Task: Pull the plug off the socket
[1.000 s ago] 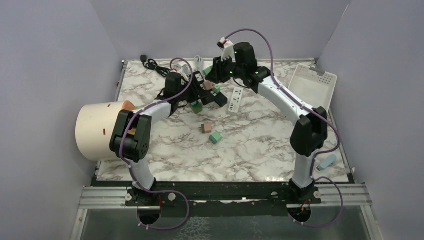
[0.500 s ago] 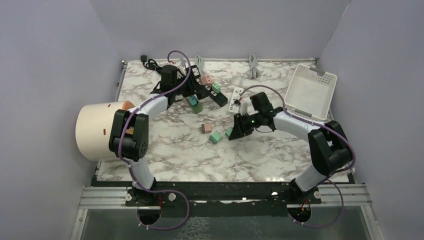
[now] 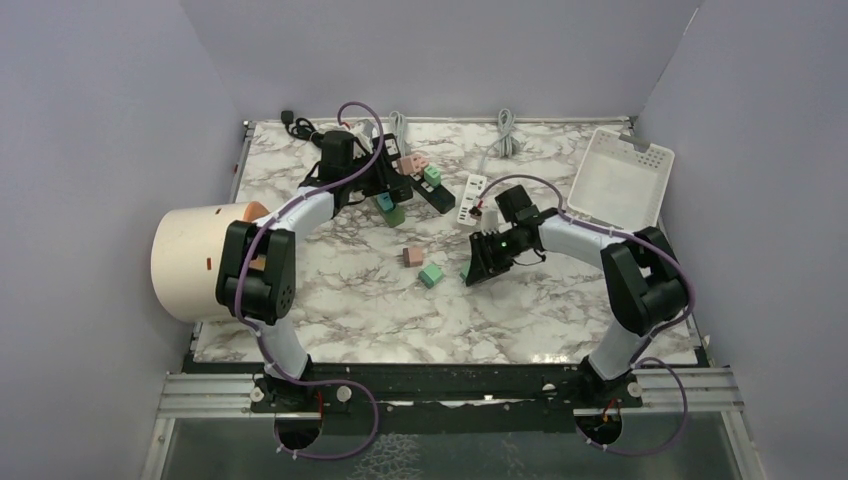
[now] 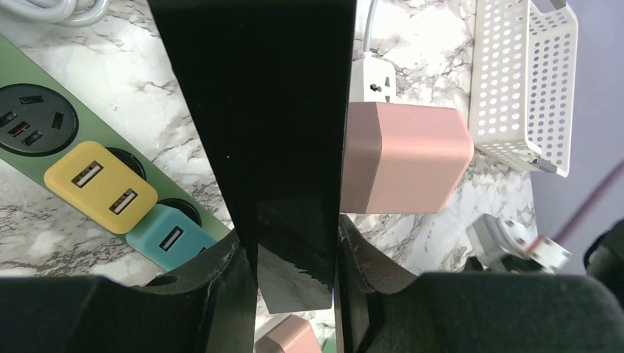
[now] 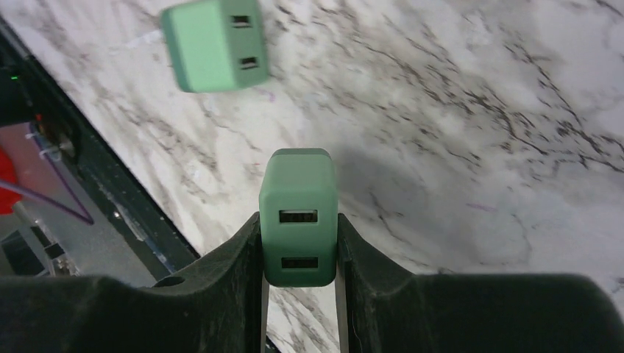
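The left gripper shifts outward and releases the black power strip (image 4: 265, 110) over the marble (image 4: 173, 136) beside the olive strip next, since that patch is clear of plugs.
My left gripper (image 3: 388, 176) is shut on a black power strip (image 3: 432, 197) at the back of the table; in the left wrist view its fingers (image 4: 221, 287) clamp the strip (image 4: 265, 110). A pink plug (image 4: 405, 158) sits in the strip's right side, also seen from above (image 3: 410, 162), next to a green plug (image 3: 433, 175). My right gripper (image 3: 473, 268) is low over mid-table, shut on a dark green two-port USB plug (image 5: 298, 217) that is free of any socket.
An olive power strip (image 4: 22, 81) carries a yellow plug (image 4: 101, 187) and a teal plug (image 4: 169, 235). A loose pink plug (image 3: 412, 257) and light green plug (image 3: 431, 275) lie mid-table. There is also a white power strip (image 3: 470, 200), a white basket (image 3: 620, 180) and a beige cylinder (image 3: 195, 262).
My right arm swung from the black strip at the back to mid-table, carrying the dark green plug. My left gripper stayed clamped on the black strip, shifting slightly.
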